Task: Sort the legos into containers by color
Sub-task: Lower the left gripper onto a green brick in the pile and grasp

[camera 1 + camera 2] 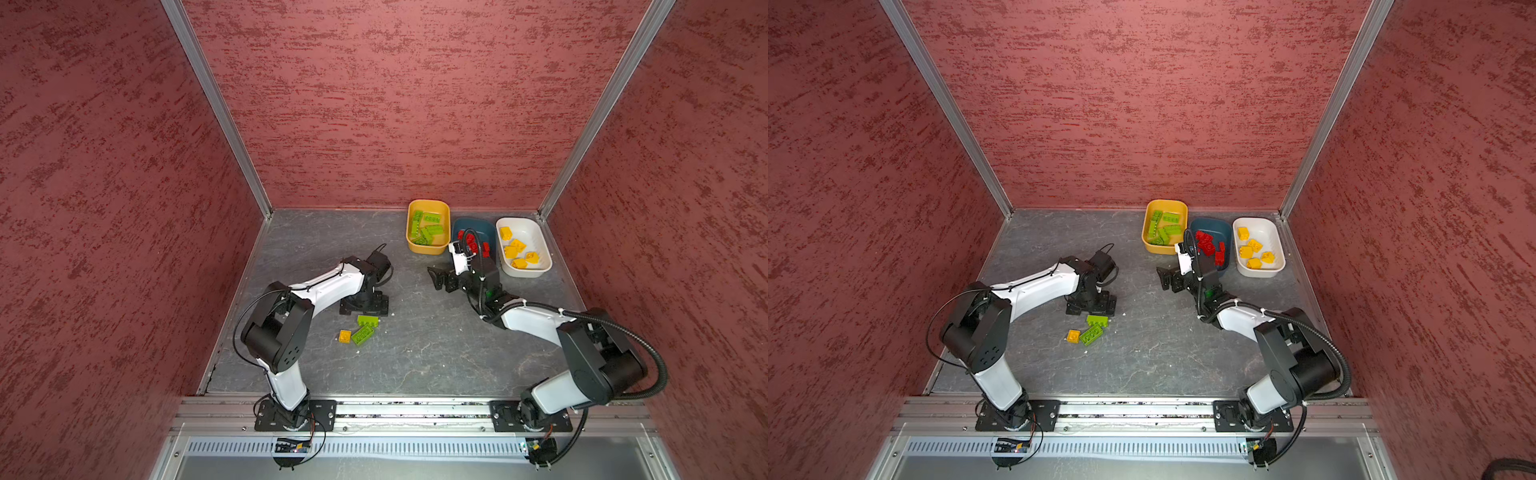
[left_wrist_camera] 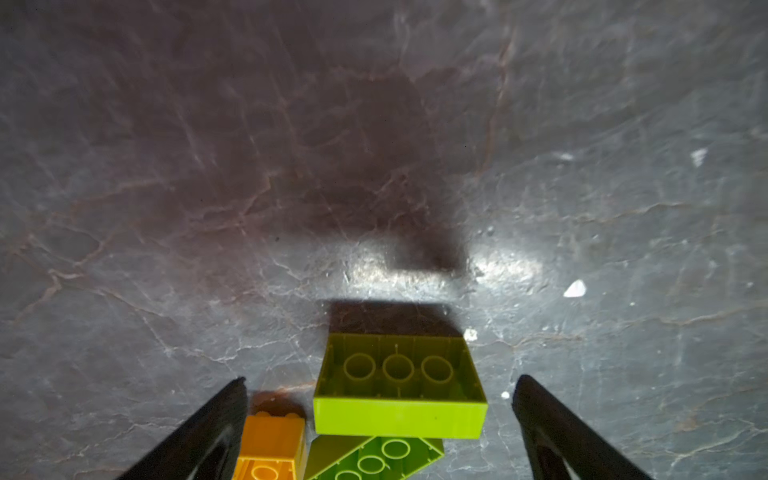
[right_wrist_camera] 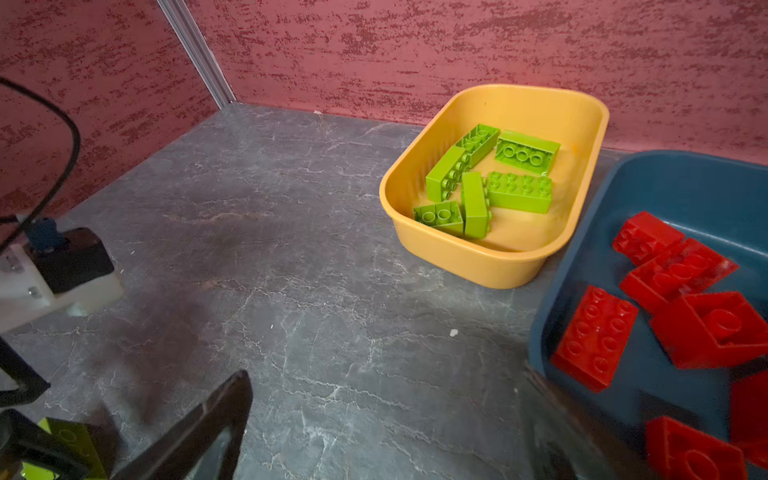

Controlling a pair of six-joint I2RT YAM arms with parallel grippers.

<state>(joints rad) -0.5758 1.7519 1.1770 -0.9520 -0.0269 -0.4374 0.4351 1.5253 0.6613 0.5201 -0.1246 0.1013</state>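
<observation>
My left gripper already has its open fingers on both sides of the brick, so next it will move down over the short ends of the green brick (image 1: 368, 321) (image 2: 399, 387) lying on its side and close.
Three loose legos lie left of centre on the grey floor. One is a lime green brick (image 1: 368, 320) (image 2: 399, 390), lying on its long side, hollow side facing the back, next to a second green brick (image 1: 364, 334) (image 2: 374, 457). A yellow brick (image 1: 344, 336) (image 2: 272, 440) sits beside them. My left gripper (image 1: 365, 309) (image 2: 380, 380) hangs open just above them, its fingers straddling the lime green brick without touching it. My right gripper (image 1: 436, 277) (image 3: 390, 374) is open and empty over bare floor, in front of the containers. These are a yellow-orange tub (image 1: 428, 248) (image 3: 478, 266) with green legos, a teal tub (image 1: 465, 226) (image 3: 685, 187) with red ones, and a white tub (image 1: 524, 270) with yellow ones.
Red textured walls (image 1: 374, 104) close in the floor on three sides, and the tubs stand against the back right corner. A metal rail (image 1: 415, 409) with both arm bases runs along the front. Small white crumbs (image 2: 575, 289) dot the floor.
</observation>
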